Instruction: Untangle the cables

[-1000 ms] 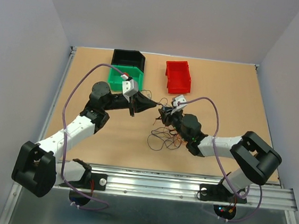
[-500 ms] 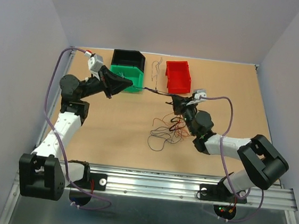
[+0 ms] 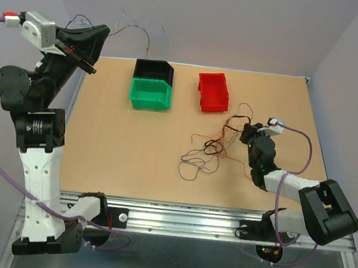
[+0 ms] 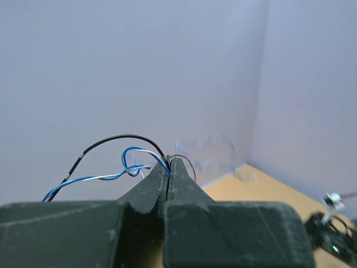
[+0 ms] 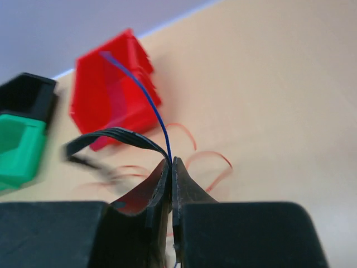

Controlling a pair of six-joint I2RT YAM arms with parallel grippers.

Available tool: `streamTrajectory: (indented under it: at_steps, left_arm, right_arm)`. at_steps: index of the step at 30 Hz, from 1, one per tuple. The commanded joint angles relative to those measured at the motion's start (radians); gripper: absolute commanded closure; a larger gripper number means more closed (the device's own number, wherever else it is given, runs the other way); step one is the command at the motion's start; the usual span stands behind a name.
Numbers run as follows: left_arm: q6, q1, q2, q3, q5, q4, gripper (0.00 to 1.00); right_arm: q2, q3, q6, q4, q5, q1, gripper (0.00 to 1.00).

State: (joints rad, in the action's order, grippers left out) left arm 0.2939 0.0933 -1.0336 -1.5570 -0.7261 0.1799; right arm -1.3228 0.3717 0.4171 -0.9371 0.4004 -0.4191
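Note:
My left gripper is to move down and to the right in the top view next, over the bare tabletop (image 3: 182, 118) beside the green bin, to release the wires clear of the tangle.
The cables (image 3: 206, 151) lie as a loose tangle of thin orange and black wires on the table's middle right. My left gripper (image 3: 105, 31) is raised high at the far left, above the table's edge. It is shut on a blue-white wire (image 4: 100, 177) and a black one (image 4: 120, 138), which trail right in the air (image 3: 136, 26). My right gripper (image 3: 245, 133) sits low at the tangle's right edge. It is shut on a flat black cable (image 5: 120, 135) and a thin blue wire (image 5: 139, 92), and orange loops (image 5: 215, 162) lie on the table beyond it.
A green bin (image 3: 150, 94) stands in front of a black bin (image 3: 154, 69) at the back, left of centre. A red bin (image 3: 212, 91) stands to their right, just behind the tangle. Grey walls close in the back and both sides.
My left arm has swung up and far to the left, drawing its wires out of the tangle into the air. My right gripper has moved right and closed on wires; the tangle has spread.

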Motion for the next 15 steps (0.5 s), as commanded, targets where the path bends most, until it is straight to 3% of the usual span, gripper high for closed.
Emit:
streamTrajectory:
  at_steps: [1,4,6,8,10,11,14,15]
  left_arm:
    - [-0.065,0.003,0.04,-0.035,0.298,-0.114,1.0]
    - [-0.065,0.003,0.047,0.021,0.271,-0.062,1.0]
    - [-0.047,0.002,0.044,0.078,0.171,0.001,1.0]
    - [-0.016,0.0,0.023,0.112,0.092,0.05,1.0]
    - [-0.004,0.002,-0.003,0.124,0.079,0.065,1.0]
    - [-0.001,0.002,-0.011,0.132,0.079,0.075,1.0]
    - [-0.001,0.002,-0.046,0.169,0.056,0.119,1.0]
    - [0.004,0.002,-0.055,0.193,0.041,0.147,1.0]
  right_arm:
    - [0.105,-0.045,0.114,0.153,0.132,0.045,0.93]
    - [0.187,-0.073,0.1,0.173,0.111,0.06,0.92]
    - [0.224,-0.088,0.071,0.172,0.05,0.062,0.82]
    - [0.275,-0.1,0.045,0.172,-0.019,0.062,0.62]
    - [0.319,-0.109,0.025,0.173,-0.058,0.062,0.49]
    - [0.335,-0.112,0.011,0.173,-0.073,0.062,0.33]
    - [0.393,-0.114,-0.02,0.211,-0.106,0.062,0.11]
    - [0.404,-0.109,-0.035,0.234,-0.154,0.062,0.08]
